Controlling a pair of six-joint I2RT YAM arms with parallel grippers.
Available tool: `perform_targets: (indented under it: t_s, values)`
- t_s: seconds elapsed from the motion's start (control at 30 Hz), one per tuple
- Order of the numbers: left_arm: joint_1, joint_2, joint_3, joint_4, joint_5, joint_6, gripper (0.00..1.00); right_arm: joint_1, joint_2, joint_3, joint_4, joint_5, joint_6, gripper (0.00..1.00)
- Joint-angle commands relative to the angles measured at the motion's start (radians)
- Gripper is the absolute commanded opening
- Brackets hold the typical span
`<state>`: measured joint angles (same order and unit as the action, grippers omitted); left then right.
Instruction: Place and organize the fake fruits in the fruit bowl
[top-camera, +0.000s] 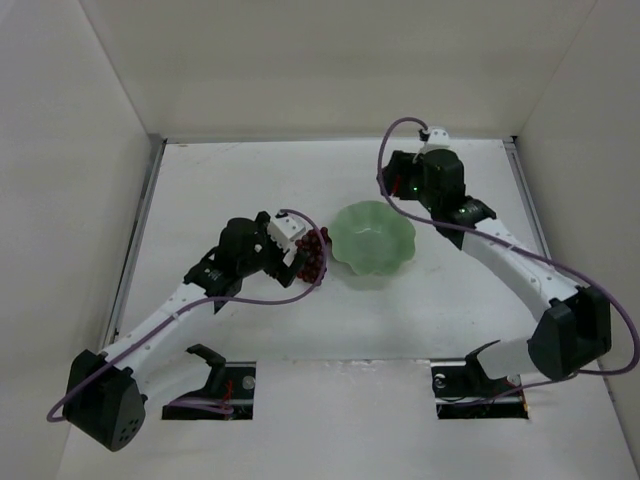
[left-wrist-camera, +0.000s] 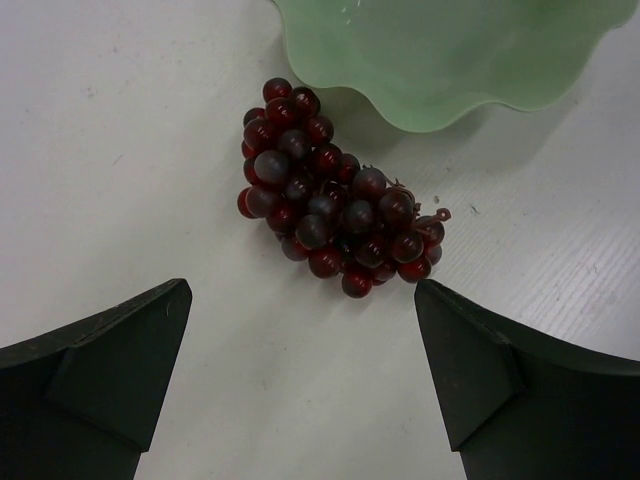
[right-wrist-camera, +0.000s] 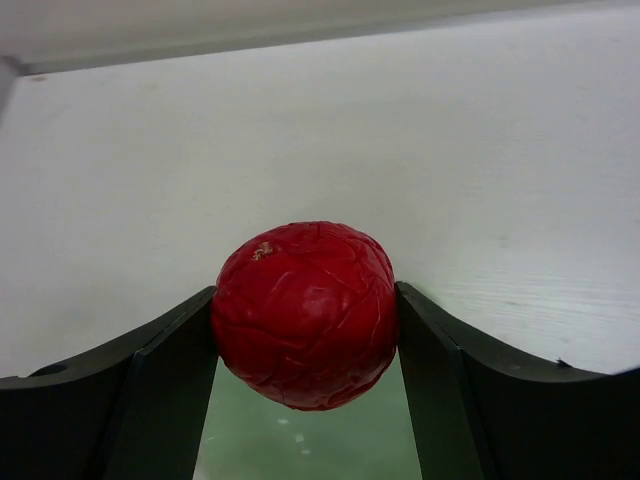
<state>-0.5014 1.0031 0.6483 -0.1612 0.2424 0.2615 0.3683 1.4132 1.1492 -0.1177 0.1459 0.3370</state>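
Observation:
The grapes are below my left gripper and to its right in the top view. My left gripper will move down that way and close across the grape bunch's middle (top-camera: 312, 257) (left-wrist-camera: 335, 212).
The mint-green scalloped fruit bowl (top-camera: 373, 243) sits mid-table; its rim shows in the left wrist view (left-wrist-camera: 440, 60). The dark maroon grape bunch (top-camera: 310, 256) lies on the table just left of the bowl, touching or nearly touching its rim (left-wrist-camera: 335, 210). My left gripper (left-wrist-camera: 300, 315) is open and empty, hovering just short of the grapes. My right gripper (right-wrist-camera: 305, 330) is shut on the small red round fruit (right-wrist-camera: 303, 313), held above the bowl's far edge; green bowl surface shows beneath it. In the top view the right gripper (top-camera: 420, 190) hides the red fruit.
White walls enclose the table on the left, back and right. Purple cables loop from both arms. Two dark slots lie near the arm bases at the near edge (top-camera: 210, 390).

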Motion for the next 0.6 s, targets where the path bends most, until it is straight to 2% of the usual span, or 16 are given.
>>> perform_targets:
  t_s: [0.0, 0.1, 0.2, 0.27, 0.4, 0.57]
  values:
    - [-0.015, -0.006, -0.022, 0.075, -0.002, -0.038, 1.0, 0.079, 0.032, -0.042, 0.01, -0.055, 0.042, 0.39]
    - [-0.022, 0.0, -0.027, 0.087, -0.002, -0.039, 1.0, 0.134, 0.079, -0.077, 0.035, -0.086, 0.089, 0.45]
    - [-0.022, 0.0, -0.032, 0.092, -0.002, -0.042, 1.0, 0.159, 0.098, -0.094, 0.061, -0.115, 0.128, 0.54]
    - [-0.022, 0.0, -0.033, 0.094, -0.003, -0.042, 1.0, 0.166, 0.099, -0.1, 0.072, -0.132, 0.135, 0.67]
    - [-0.024, 0.005, -0.042, 0.109, -0.003, -0.042, 1.0, 0.169, 0.066, -0.12, 0.073, -0.164, 0.129, 1.0]
    - [-0.053, 0.075, -0.007, 0.12, -0.026, -0.06, 1.0, 0.14, -0.072, -0.173, 0.104, -0.163, 0.143, 1.0]
